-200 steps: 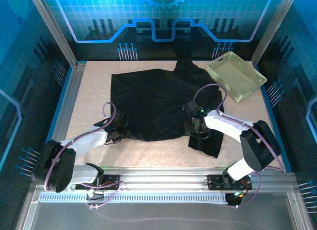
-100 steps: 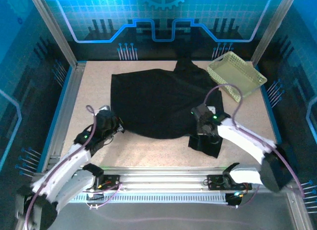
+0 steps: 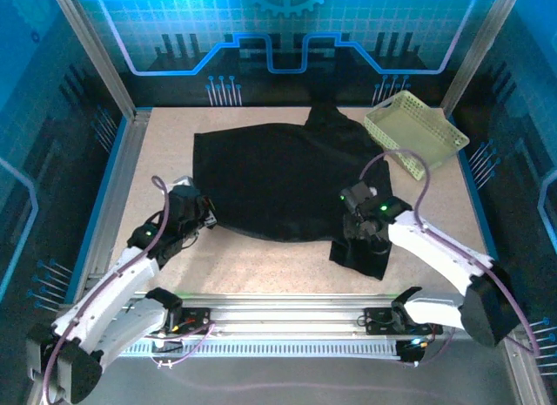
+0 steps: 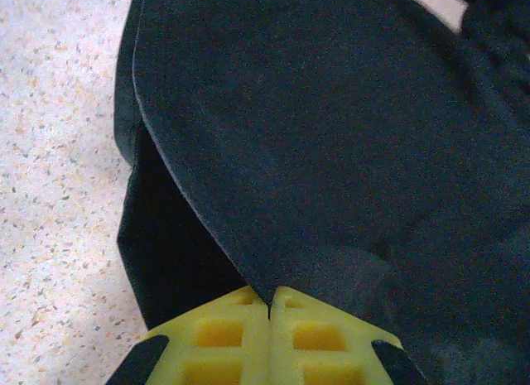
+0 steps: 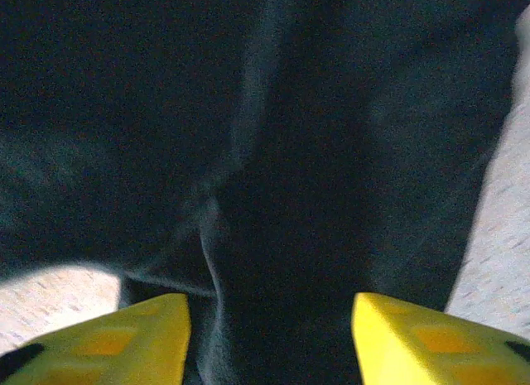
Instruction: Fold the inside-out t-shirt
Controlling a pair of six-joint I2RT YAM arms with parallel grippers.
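Note:
My left gripper will next move outward over the t-shirt toward the far corner of this t-shirt end (image 3: 198,138), which lies outward of the gripper, and release the point.
The inside-out t-shirt (image 3: 278,178) lies spread black across the middle of the table, one flap hanging toward the near right. My left gripper (image 3: 208,220) sits at its near-left corner. In the left wrist view the yellow fingers (image 4: 224,335) meet, with a point of the shirt's (image 4: 331,137) edge pinched in the left gripper (image 4: 269,306), and that edge is raised off the table. My right gripper (image 3: 361,238) hovers over the near-right part. In the right wrist view its yellow fingertips (image 5: 124,335) stand far apart, and the right gripper (image 5: 271,339) has dark shirt fabric (image 5: 290,112) beneath and between them.
A pale yellow-green lattice basket (image 3: 416,131) stands at the far right corner, set at an angle, close to the shirt's far sleeve. Bare speckled tabletop (image 3: 157,161) runs along the left side and the near edge. Metal frame rails border the table.
The left arm has swung its elbow toward the near edge, its gripper staying on the corner. The right gripper shifted slightly right and up. The basket has not moved.

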